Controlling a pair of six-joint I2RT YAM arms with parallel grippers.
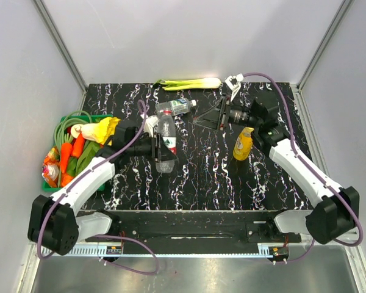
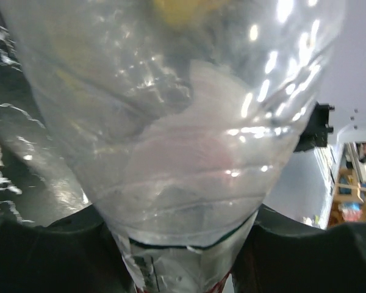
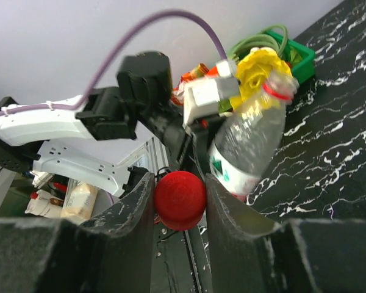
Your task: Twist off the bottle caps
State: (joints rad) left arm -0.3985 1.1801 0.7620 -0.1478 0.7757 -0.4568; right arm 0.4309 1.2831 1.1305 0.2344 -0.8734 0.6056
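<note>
The red cap goes down on the left in the top view next and my right gripper releases it there, since bare tabletop lies below.
My left gripper is shut on the clear red-labelled bottle, holding it tilted above the table. In the left wrist view that bottle fills the frame, with a dark finger on each side of its labelled part. Its neck shows a red ring and no cap. The red cap is apart from the bottle, with my right gripper shut on it. The right gripper hangs right of the bottle. A blue-green-labelled bottle lies behind. The yellow-orange juice bottle stands capped.
A green basket at the left edge holds carrots, a bundle of long green beans and a yellow item. A leek lies along the back edge, with a white part of my right arm beside it. Grey walls enclose the table.
</note>
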